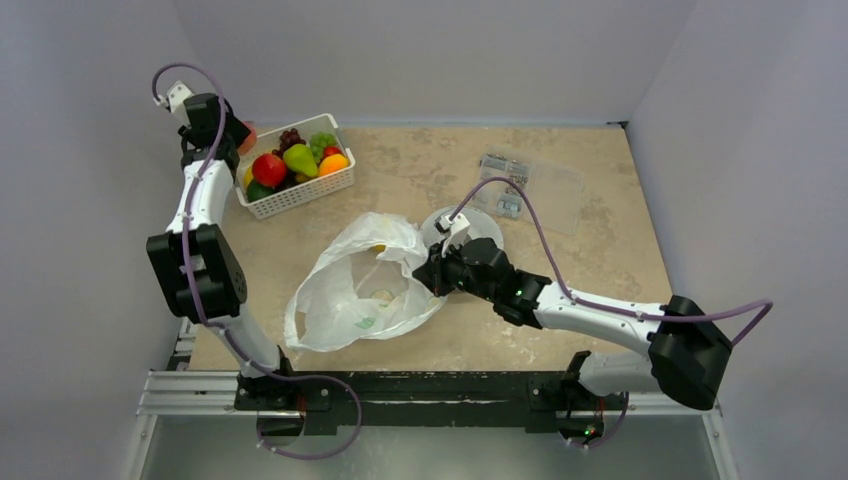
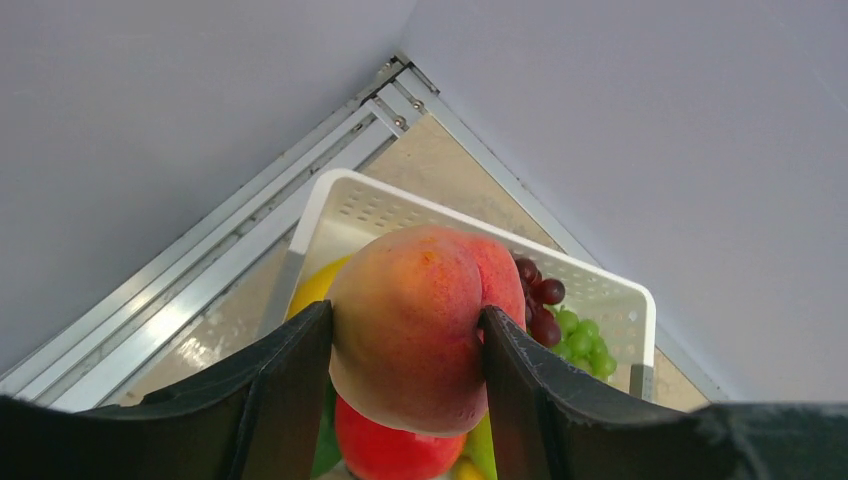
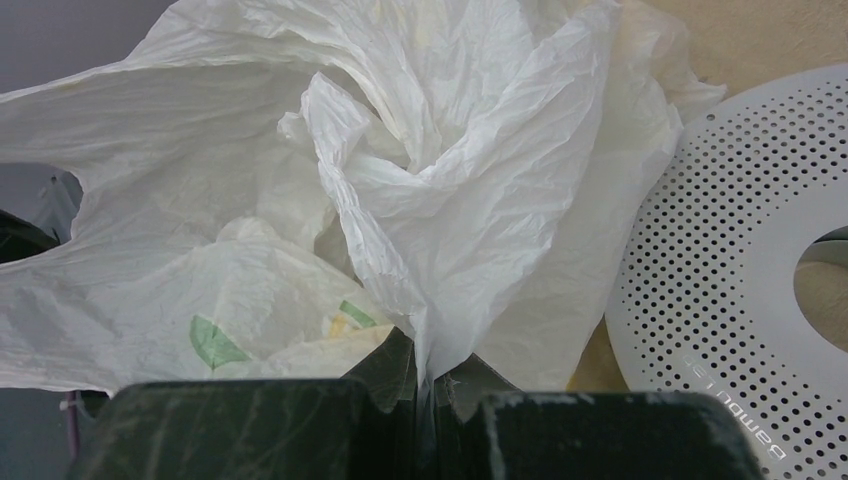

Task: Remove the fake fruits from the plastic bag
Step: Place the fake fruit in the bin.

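My left gripper should lower the peach into the basket's end (image 1: 257, 154) (image 2: 374, 236) next to the red apple.
The white plastic bag (image 1: 365, 285) lies open mid-table, a yellow fruit (image 1: 379, 248) showing faintly inside. My right gripper (image 1: 432, 270) is shut on the bag's right edge; in the right wrist view the crinkled film (image 3: 450, 200) is pinched between the closed jaws (image 3: 428, 385). My left gripper (image 1: 232, 138) is at the far left over the white slotted basket (image 1: 300, 195). It is shut on a peach (image 2: 425, 320), held just above the basket's fruits: a red apple (image 1: 268, 168), a green pear (image 1: 300, 160), green grapes (image 1: 322, 142) and an orange fruit (image 1: 333, 163).
A white perforated round disc (image 1: 480, 225) lies just behind the right gripper, also in the right wrist view (image 3: 740, 290). A clear plastic case with small parts in its compartments (image 1: 530, 190) lies at the back right. Walls close off the back and left.
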You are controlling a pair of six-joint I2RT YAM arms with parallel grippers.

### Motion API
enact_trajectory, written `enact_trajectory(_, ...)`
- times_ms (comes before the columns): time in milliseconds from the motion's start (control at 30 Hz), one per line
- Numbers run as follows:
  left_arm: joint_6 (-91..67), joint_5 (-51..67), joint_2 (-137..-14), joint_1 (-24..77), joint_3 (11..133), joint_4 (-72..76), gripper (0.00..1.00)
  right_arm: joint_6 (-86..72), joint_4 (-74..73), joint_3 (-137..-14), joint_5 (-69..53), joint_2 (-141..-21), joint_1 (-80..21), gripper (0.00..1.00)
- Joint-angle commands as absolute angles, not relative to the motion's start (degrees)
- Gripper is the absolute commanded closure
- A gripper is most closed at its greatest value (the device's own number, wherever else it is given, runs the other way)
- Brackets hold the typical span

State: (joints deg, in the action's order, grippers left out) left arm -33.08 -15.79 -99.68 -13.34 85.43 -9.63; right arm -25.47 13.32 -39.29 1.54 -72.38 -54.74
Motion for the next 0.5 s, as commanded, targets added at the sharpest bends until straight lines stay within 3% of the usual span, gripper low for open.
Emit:
enact_trajectory(0,-37.9,-9.2,-105.8,-16.2,92.5,-6.4,0.95,-25.1,15.5,-40.9,0.2,-73.4,-54.8,1.00)
enact_trajectory(167,-38.1,-7.3,-113.6,-16.6,101.8,-13.1,0.88,-25.3,15.7,-41.2,0.1,-73.4,-54.8,1.00)
enact_trajectory(333,-39.9,-8.6,-115.0,-16.8,102.5,-17.3,0.78,-25.3,15.5,-41.8,0.1,-73.8,-54.9,1.00)
enact_trajectory(400,-40.3,-9.9,-115.3,-17.1,102.4,-19.4,0.62,-25.2,15.5,-42.1,0.1,-74.0,-54.8,1.00)
enact_trajectory(467,-40.4,-10.2,-115.6,-17.6,103.0,-21.8,0.39,-25.1,15.4,-42.4,0.2,-74.1,-54.8,1.00)
